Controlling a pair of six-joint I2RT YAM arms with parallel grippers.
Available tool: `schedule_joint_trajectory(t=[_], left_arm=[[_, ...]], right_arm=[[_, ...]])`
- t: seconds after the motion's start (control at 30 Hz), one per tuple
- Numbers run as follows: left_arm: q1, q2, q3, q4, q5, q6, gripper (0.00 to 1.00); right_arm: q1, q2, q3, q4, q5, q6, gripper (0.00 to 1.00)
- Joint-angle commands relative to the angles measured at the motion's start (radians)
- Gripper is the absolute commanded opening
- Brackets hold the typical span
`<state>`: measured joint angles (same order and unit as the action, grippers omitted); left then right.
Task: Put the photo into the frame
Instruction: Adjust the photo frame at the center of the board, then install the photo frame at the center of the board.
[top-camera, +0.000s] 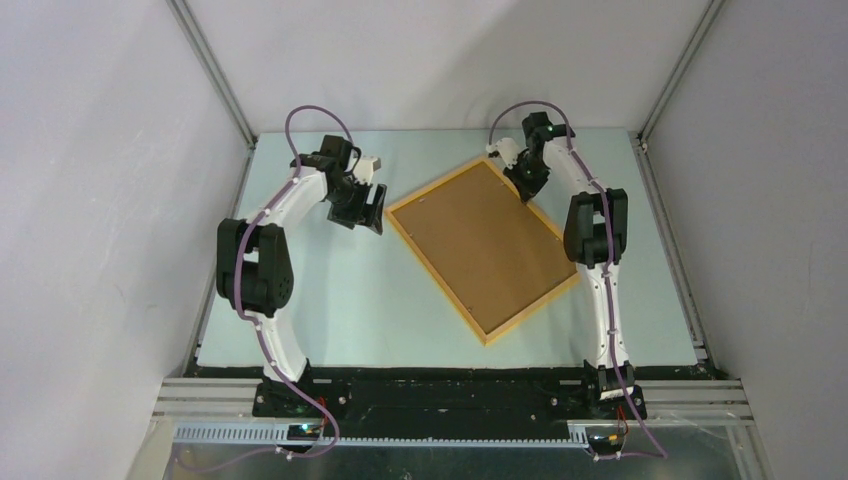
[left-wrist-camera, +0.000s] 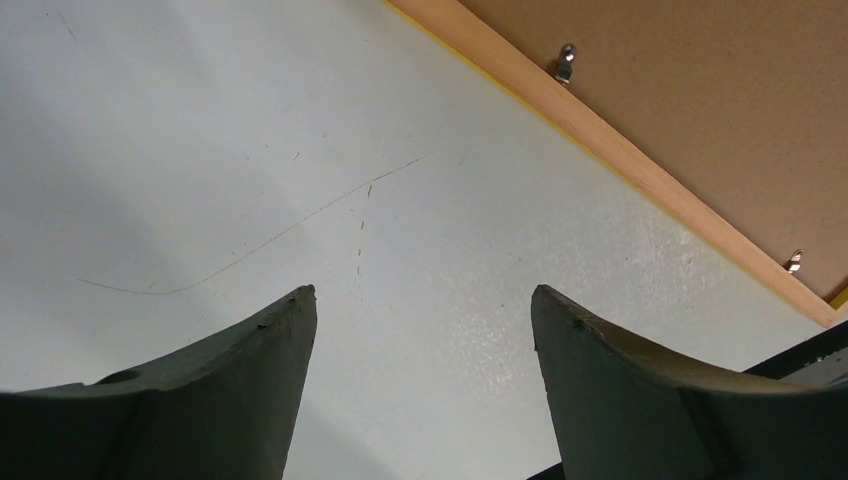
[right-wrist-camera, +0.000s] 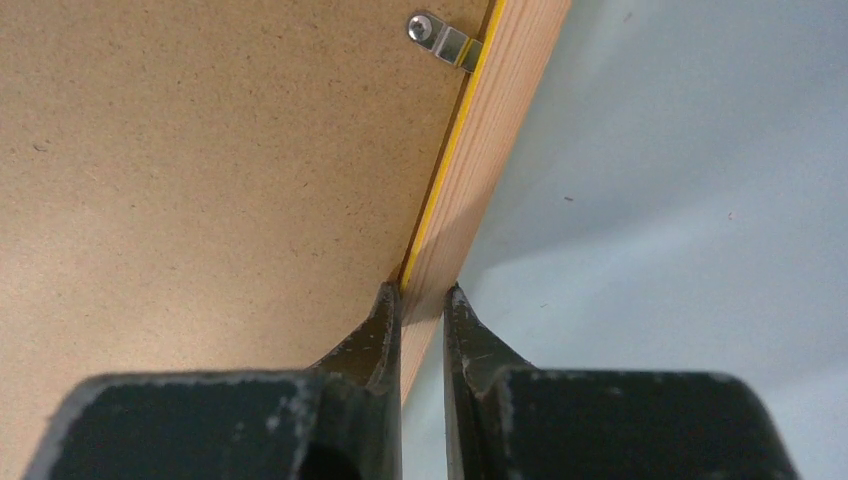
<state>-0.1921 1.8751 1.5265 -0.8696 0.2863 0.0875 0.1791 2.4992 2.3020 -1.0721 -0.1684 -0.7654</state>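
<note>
My right gripper should next swing the frame's bar to the left in the top view, where the backing board (top-camera: 480, 240) lies, to straighten the slanted frame, and then release it.
The frame (top-camera: 437, 277) lies face down and turned at an angle on the table, its thin yellow-orange wooden rail (right-wrist-camera: 490, 170) around a plain brown backing board (top-camera: 480, 240). The photo is hidden. My right gripper (right-wrist-camera: 424, 290) is shut on the frame's far right rail, one finger on the board side and one outside. My left gripper (left-wrist-camera: 424, 292) stands open with nothing between its fingers. It hovers over bare table just left of the frame's left rail (left-wrist-camera: 620, 150).
Small metal clips (left-wrist-camera: 566, 62) (right-wrist-camera: 445, 38) hold the backing board (right-wrist-camera: 200, 180) in the frame. The pale blue-grey table (top-camera: 330, 300) is closed in by white walls left, right and behind, with metal posts (top-camera: 215, 70) at the back corners.
</note>
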Motion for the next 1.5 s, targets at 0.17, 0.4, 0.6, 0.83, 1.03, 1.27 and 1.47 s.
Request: schedule_joint_trajectory(t=[0.17,0.4,0.6,0.83,1.03,1.27,1.47], left_arm=[[0.011,0.0,0.042,0.014,-0.055,0.019,0.83],[0.009,0.067,0.101,0.013,-0.11,0.004,0.84],[0.005,0.106,0.112,0.009,-0.04,-0.011,0.84],[-0.047,0.072,0.014,0.008,0.002,0.049,0.84],[-0.11,0.055,-0.073,0.009,0.009,0.091,0.84],[-0.158,0.054,-0.102,0.011,-0.008,0.106,0.85],[-0.174,0.075,-0.079,0.021,-0.082,0.096,0.79]], right_arm=[[0.085,-0.035,-0.06,0.022,-0.021,-0.24,0.0],[0.136,-0.071,-0.115,0.044,-0.033,-0.294,0.0],[0.18,-0.104,-0.155,0.057,-0.052,-0.295,0.0],[0.21,-0.113,-0.156,0.061,-0.09,-0.257,0.0],[0.224,-0.123,-0.173,0.067,-0.13,-0.216,0.0],[0.229,-0.149,-0.219,0.108,-0.168,-0.171,0.0],[0.232,-0.156,-0.245,0.128,-0.173,-0.151,0.0]])
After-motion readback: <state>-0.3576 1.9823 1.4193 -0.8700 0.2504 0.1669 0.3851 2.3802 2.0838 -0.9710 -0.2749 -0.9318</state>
